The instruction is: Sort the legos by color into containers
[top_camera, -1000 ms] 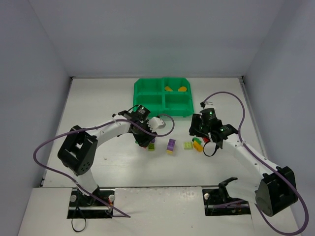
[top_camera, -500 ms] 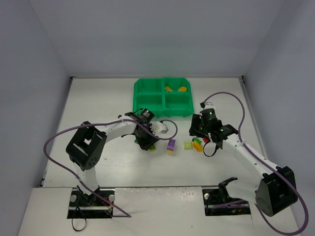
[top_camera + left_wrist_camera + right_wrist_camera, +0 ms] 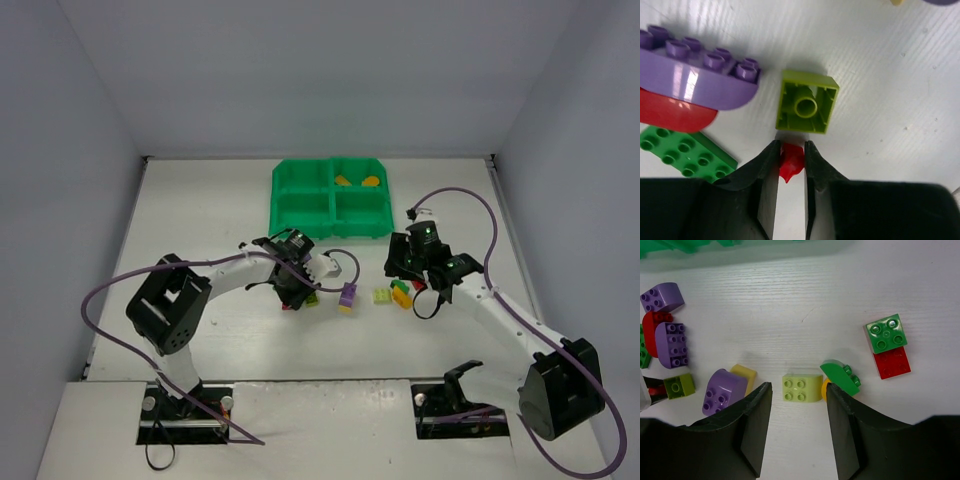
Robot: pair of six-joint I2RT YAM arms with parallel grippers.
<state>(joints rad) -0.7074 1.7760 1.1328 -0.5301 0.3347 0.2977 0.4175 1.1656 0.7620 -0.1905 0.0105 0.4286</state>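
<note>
The small red lego rises and moves outward in my left gripper next, for release over the far compartment (image 3: 303, 177), because the yellow pieces beside it occupy one far compartment.
My left gripper (image 3: 791, 146) is shut on a small red lego (image 3: 791, 164) low over the table, just short of an upturned lime brick (image 3: 807, 101). A purple curved brick (image 3: 695, 75), a red curved piece (image 3: 675, 114) and a green plate (image 3: 685, 150) lie to its left. In the top view it (image 3: 295, 292) hangs over this cluster. My right gripper (image 3: 799, 390) is open above a pale lime brick (image 3: 801, 382), which lies between its jaws; in the top view it (image 3: 410, 270) is right of centre. The green tray (image 3: 330, 212) stands behind, with yellow pieces (image 3: 357, 181) in its far right compartment.
In the right wrist view a green curved brick (image 3: 840, 377) lies over an orange one (image 3: 825, 389). A green brick (image 3: 885, 334) sits beside a red one (image 3: 892, 362). A purple brick (image 3: 722, 390) with a yellow one (image 3: 743, 376) and more purple bricks (image 3: 671, 343) lie left.
My left wrist has swung and shifted slightly toward me over the left cluster of bricks. The right arm and the loose bricks have not moved.
</note>
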